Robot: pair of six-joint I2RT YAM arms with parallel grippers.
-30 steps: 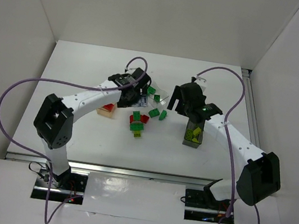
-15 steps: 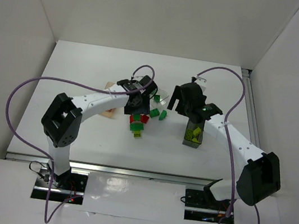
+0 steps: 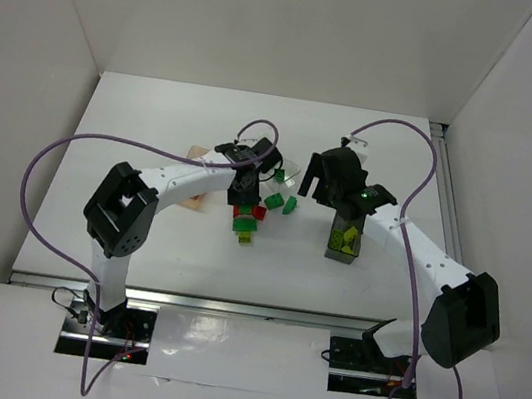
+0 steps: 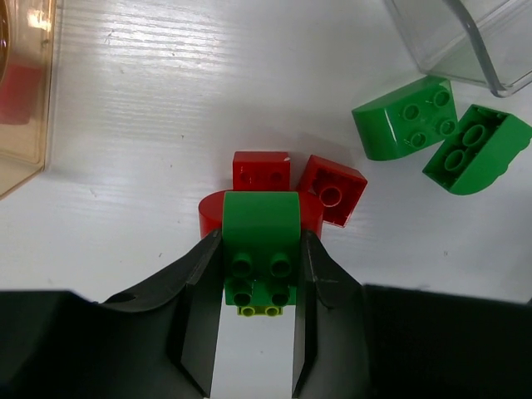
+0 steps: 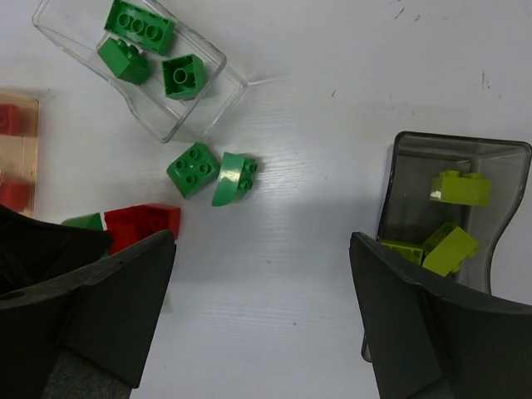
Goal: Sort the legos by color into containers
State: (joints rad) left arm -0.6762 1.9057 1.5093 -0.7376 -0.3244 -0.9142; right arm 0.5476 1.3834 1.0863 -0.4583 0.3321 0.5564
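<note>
The green lego in my left gripper should go up and outward over the clear container (image 3: pixel 287 174) (image 4: pixel 475 35) only after my right gripper pulls the joined red and lime legos away from it, and I will release it there because that container already holds green legos.
My left gripper (image 4: pixel 262 243) is shut on a green lego (image 4: pixel 260 218), its fingers pressed against both sides. That lego lies on a curved red one (image 4: pixel 313 214), and a yellow-green one (image 4: pixel 260 311) peeks out beneath. Two red legos (image 4: pixel 261 169) lie just beyond, and two green ones (image 4: pixel 405 116) to the right. My right gripper (image 5: pixel 262 249) hangs open above bare table beside the dark grey container (image 5: pixel 461 143), which holds yellow-green legos (image 5: pixel 460 187). The clear container (image 5: pixel 212 91) holds three green legos. The tan container (image 4: pixel 21 91) holds red ones.
In the top view the left arm (image 3: pixel 183 178) lies across the tan container (image 3: pixel 195 153). The lego pile (image 3: pixel 245 225) sits at the middle of the table, between the tan container and the dark grey one (image 3: pixel 344 242). White walls enclose the table on three sides.
My left gripper has come down to the pile and closed on the green lego. The right arm has not moved.
</note>
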